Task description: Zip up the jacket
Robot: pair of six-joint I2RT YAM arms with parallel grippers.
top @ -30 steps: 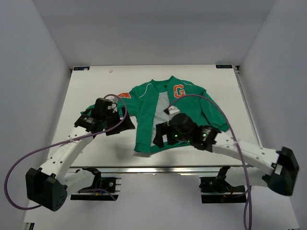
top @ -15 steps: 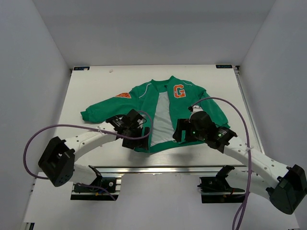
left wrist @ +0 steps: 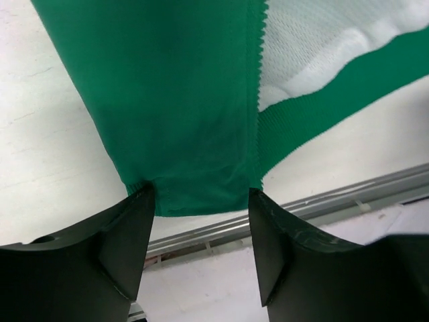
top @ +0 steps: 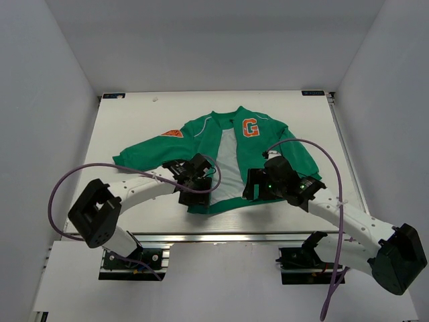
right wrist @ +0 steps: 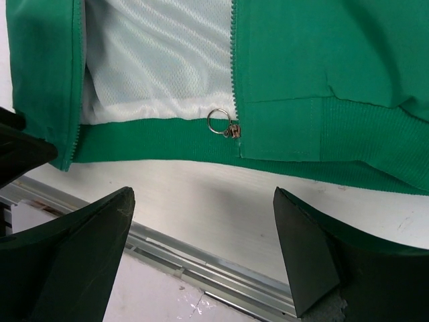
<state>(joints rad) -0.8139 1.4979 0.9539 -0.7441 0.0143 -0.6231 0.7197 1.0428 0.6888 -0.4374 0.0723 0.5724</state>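
Note:
The jacket panel's bottom corner beside the zipper slider is ahead of my right gripper's open fingers. My right gripper will go down and outward onto that corner next.
The green jacket lies flat on the white table, front open, pale lining showing, orange G on the chest. My left gripper is open above the hem of the left front panel. The hem edge sits between its fingertips, with the zipper teeth just right of them. My right gripper is open and empty over the hem of the right front panel. The zipper slider with its ring pull lies at the bottom of that panel's edge, ahead of the gripper.
The table's near edge with its aluminium rail runs just below the hem and also shows in the left wrist view. The left sleeve with an orange patch stretches left. Purple cables loop over both arms.
My left gripper has swung from the left sleeve to the left front panel's hem. My right gripper has shifted right from the middle of the hem to the right panel.

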